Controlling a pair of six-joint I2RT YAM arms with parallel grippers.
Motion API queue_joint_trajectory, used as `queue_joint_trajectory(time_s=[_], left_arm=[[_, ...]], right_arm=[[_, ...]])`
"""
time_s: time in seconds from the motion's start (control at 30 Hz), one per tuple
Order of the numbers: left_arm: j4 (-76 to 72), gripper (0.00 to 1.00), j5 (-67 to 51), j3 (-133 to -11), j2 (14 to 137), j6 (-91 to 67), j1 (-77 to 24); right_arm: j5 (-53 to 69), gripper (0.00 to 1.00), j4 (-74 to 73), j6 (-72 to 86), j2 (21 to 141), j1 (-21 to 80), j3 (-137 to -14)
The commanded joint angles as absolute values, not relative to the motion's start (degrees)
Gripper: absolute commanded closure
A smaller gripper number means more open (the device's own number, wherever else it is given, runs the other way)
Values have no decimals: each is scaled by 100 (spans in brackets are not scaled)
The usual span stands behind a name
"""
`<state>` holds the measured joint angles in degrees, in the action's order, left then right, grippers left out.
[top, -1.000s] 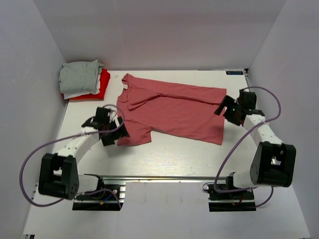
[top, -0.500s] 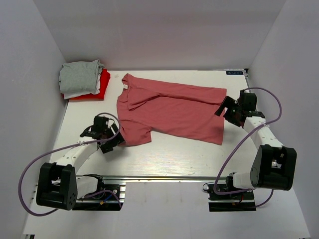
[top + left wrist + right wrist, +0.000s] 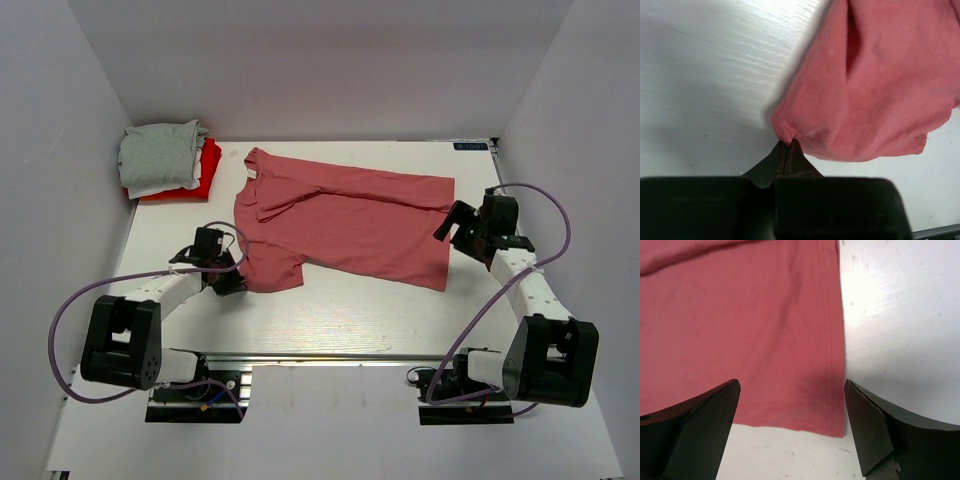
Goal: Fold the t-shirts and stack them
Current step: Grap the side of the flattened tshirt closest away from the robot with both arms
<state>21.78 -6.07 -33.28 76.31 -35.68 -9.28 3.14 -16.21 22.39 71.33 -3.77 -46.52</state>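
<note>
My right gripper moves back and down onto the near corner of the pink t-shirt's hem [image 3: 442, 286] [image 3: 835, 429] next, since my left gripper already pinches its near-side sleeve.
A salmon-pink t-shirt [image 3: 340, 220] lies spread across the white table, neck toward the left. My left gripper [image 3: 231, 278] sits at its near-left sleeve. In the left wrist view its jaws [image 3: 788, 145] are pressed together, pinching the hem of the pink t-shirt's [image 3: 870, 90] sleeve. My right gripper [image 3: 452, 222] hovers open at the shirt's right hem. In the right wrist view its fingers [image 3: 792, 385] straddle the near corner of the pink cloth [image 3: 740, 330] without touching it. Folded t-shirts are stacked at the back left: grey [image 3: 160, 152] on top, white [image 3: 160, 187] under it, red [image 3: 207, 168] below.
White walls enclose the table [image 3: 340, 310] on the left, back and right. A metal rail [image 3: 330, 357] runs along the near edge between the two arm bases. Purple cables loop beside each arm.
My left gripper has slid toward the near edge of the sleeve and shut on its hem. The right gripper shifted slightly and stays open.
</note>
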Motion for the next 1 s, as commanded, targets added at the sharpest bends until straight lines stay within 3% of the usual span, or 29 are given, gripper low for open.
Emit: queue_joint_trajectory(time_s=[0.0,0.17,0.53,0.67,0.73,0.9,0.93,0.97], left_arm=[[2171,100,-781,-3383,7786,-3393,-1002],[2232,100,-1011,-3445,7787,-3165,-1002],[2232,100,-1362,-3560,7840,-2988,-1002],[2232,100,-1362,-3560,7840,-2988,-1002],[2232,100,-1362,-3560,7779,-3041,-1002],[2232,100,-1362,-3560,7664,-3041,-1002],[2232,100,-1415,-3560,7594,-3041,-1002],[2180,100,-1502,-3560,7515,-3041,-1002]], right_arm=[[202,10,-1897,2347,6952,-378,-4500],[167,10,-2926,2593,6935,-387,-4211],[1011,10,-2338,2795,7338,-378,-3384],[923,18,-2171,2848,7593,-378,-3454],[870,33,-2101,2821,7708,-387,-3480],[870,50,-1987,2874,7884,-378,-3454],[853,79,-1952,2900,7892,-387,-3437],[809,88,-1873,2935,7884,-369,-3367]])
